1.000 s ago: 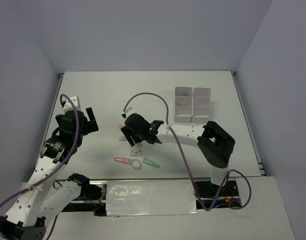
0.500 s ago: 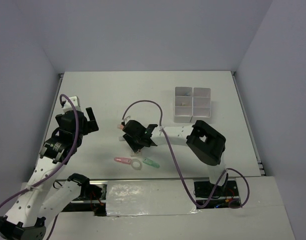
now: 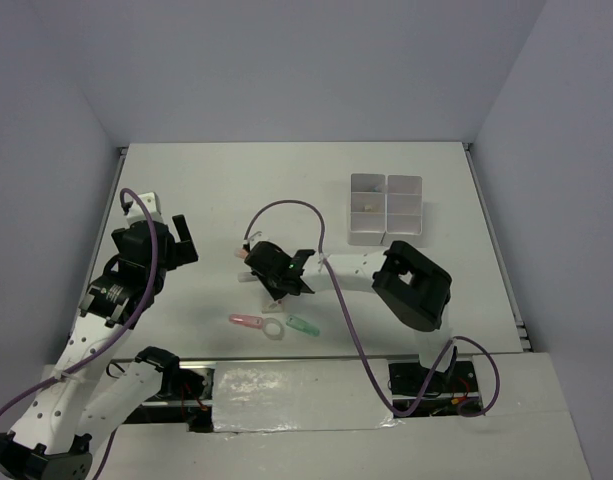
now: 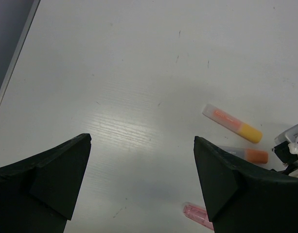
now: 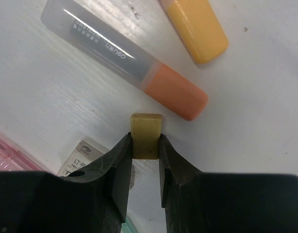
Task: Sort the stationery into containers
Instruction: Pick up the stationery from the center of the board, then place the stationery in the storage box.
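Note:
My right gripper lifts and swings outward over the middle section on the highlighters' side of the white containers next, because a small pale piece lies there.
In the right wrist view a small yellow eraser lies on the table between the tips of my right gripper, and both fingers press its sides. Just beyond it lie an orange-capped highlighter and a yellow-ended one. From above, the right gripper is low over the stationery cluster at mid-table. The white containers stand at the far right. My left gripper hangs open over bare table, left of the highlighters.
A pink piece, a clear ring and a green piece lie near the front edge. A white labelled box sits beside the right gripper's left finger. The right arm's cable loops above the cluster.
The right gripper came down slightly left onto the cluster and its jaws closed on the yellow eraser. The left arm has not moved.

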Tool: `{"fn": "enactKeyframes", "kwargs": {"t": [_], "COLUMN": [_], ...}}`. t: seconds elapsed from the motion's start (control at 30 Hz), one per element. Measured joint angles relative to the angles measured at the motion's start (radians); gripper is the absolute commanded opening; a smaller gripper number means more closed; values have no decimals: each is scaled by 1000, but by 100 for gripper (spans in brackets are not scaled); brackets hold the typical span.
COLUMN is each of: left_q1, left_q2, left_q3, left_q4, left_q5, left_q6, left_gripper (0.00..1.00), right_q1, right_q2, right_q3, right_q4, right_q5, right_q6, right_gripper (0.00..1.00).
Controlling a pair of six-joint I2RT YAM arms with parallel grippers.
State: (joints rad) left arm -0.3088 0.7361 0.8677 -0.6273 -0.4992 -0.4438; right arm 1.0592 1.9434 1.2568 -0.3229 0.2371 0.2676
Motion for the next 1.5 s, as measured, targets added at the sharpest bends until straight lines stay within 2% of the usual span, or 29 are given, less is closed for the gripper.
{"fn": "enactKeyframes", "kwargs": {"t": [0.13, 0.27, 0.33, 0.47, 0.6, 0.77, 1.13, 1.27, 1.33, 1.47, 1.5], "left_q1": [0, 0, 0, 0, 0, 0, 1, 1, 1, 1, 1], "left_q2": [0, 0, -1, -3, -7, -6, -6, -6, -6, -6, -6], "left_q3": [0, 0, 0, 0, -3, -4, -4, -4, -4, -4, -4], "left_q4": [1, 2, 3, 5, 8, 8, 11, 12, 14, 15, 15], "left_q5": [2, 8, 9, 12, 21, 29, 34, 34, 35, 42, 44], "left_q6": [0, 1, 1, 3, 4, 16, 24, 25, 26, 26, 26], "left_gripper": [99, 99, 99, 99, 99, 99, 99, 99, 99, 99, 99], "right_q1": [-10, -56, -123, -343, -527, -649, -687, -694, -698, -704, -704], "right_q2": [-38, -158, -235, -334, -342, -318, -280, -262, -257, -255, -255], "right_q3": [-4, -13, -24, -34, -32, -4, 2, 3, 6, 8, 8], "right_q4": [-8, -13, -11, 1, -13, -46, -40, -37, -36, -30, -29], "right_q5": [32, 57, 56, 69, 105, 106, 88, 83, 81, 80, 79], "right_q6": [-13, -29, -31, -42, -67, -95, -133, -140, -145, -153, -153], "right_gripper": [18, 18, 19, 20, 21, 22, 29, 42, 44, 60, 60]}}
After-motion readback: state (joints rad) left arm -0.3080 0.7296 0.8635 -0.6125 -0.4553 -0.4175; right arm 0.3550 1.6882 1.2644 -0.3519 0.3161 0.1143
